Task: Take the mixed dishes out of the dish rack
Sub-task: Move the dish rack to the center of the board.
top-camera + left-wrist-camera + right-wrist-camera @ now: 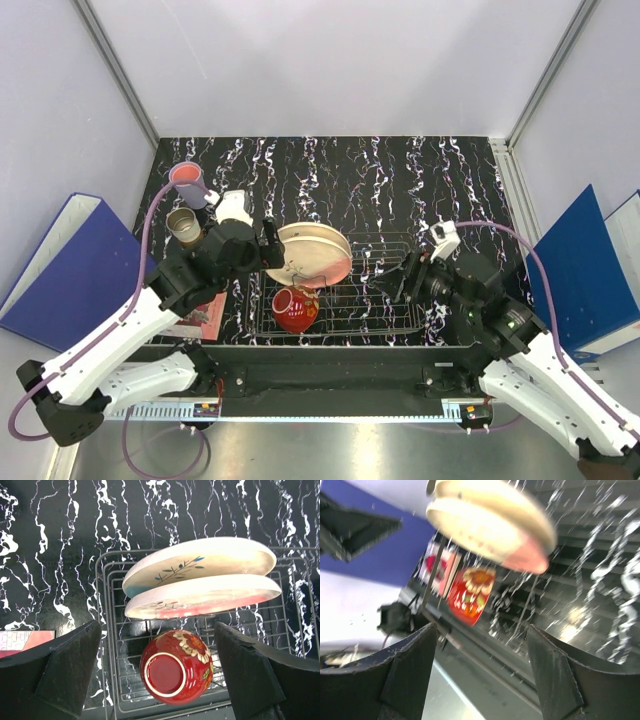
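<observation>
I should move my left gripper toward the red printed book and lower it onto the rack's side rim (258,301) (102,625). The wire there is clear of the plates and the bowl-cup.
The wire dish rack (400,322) stands at the near middle of the table. Two cream plates (315,255) lean together in its left half: the light-blue one (200,562) behind the pink one (205,597). The red bowl-cup (296,308) lies base-up in front of them, also in the left wrist view (177,667) and right wrist view (470,595). My left gripper (272,246) is open and empty above the rack's left end (157,627). My right gripper (395,279) is open and empty over the rack's right half (481,630).
A lilac tumbler with pink at its mouth (187,180) and a small brown-cream cup (183,224) stand on the table left of the rack. A red printed book (210,315) lies under the left arm. Blue binders (60,260) lean inside both side walls.
</observation>
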Controlling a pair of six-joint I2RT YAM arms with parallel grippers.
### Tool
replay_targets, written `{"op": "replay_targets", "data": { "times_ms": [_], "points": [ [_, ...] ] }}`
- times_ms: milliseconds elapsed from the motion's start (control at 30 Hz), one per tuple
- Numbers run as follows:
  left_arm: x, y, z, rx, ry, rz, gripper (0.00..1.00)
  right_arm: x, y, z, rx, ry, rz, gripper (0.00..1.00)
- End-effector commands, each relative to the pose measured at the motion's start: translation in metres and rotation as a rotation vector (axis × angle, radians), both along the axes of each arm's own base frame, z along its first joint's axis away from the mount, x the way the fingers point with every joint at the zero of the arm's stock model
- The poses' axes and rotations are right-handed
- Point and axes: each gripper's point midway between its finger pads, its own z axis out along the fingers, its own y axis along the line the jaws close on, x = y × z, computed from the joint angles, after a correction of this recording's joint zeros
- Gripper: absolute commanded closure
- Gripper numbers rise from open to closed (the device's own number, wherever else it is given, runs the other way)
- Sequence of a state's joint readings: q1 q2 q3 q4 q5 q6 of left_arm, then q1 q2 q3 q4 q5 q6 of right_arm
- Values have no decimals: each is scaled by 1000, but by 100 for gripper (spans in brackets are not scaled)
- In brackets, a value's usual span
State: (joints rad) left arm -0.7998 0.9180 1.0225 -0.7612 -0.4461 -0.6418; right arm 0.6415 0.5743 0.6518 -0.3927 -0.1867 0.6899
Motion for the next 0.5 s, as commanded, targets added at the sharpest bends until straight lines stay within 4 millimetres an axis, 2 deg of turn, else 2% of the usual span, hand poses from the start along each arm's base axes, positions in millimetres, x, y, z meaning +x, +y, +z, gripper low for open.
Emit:
{"op": "replay_targets", "data": {
  "times_ms": [0,33,100,133,167,200,233,267,300,333,367,400,433,467],
  "points": [
    [9,0,11,-50,-62,49,1,-15,23,5,86,38,58,21],
    [8,2,9,-56,-60,61,1,-8,18,-1,46,32,3,21],
    [6,4,12,-79,-76,70,1,-1,11,2,6,2,-39,19],
    [6,6,12,-81,-79,76,1,10,1,-8,-54,14,-118,18],
    [6,9,12,-80,-84,87,1,17,-5,0,-86,-1,-160,18],
    [5,14,13,-71,-90,104,1,23,-12,-2,-134,-1,-198,17],
    [5,16,13,-66,-91,112,1,33,-28,-22,-261,36,-282,17],
    [5,18,14,-59,-89,119,1,40,-36,-11,-297,23,-331,17],
    [4,23,10,-36,-79,133,1,45,-44,-14,-352,25,-366,16],
    [3,25,12,-33,-78,139,1,50,-63,-25,-468,43,-441,16],
    [3,30,9,-10,-71,158,1,55,-71,-16,-502,33,-485,15],
    [2,33,5,0,-62,172,1,57,-79,-20,-565,39,-513,15],
    [1,37,3,14,-57,184,1,60,-94,-32,-686,65,-562,14],
    [1,42,-6,59,-35,204,1,62,-100,-31,-726,71,-593,14]
  ]
}}
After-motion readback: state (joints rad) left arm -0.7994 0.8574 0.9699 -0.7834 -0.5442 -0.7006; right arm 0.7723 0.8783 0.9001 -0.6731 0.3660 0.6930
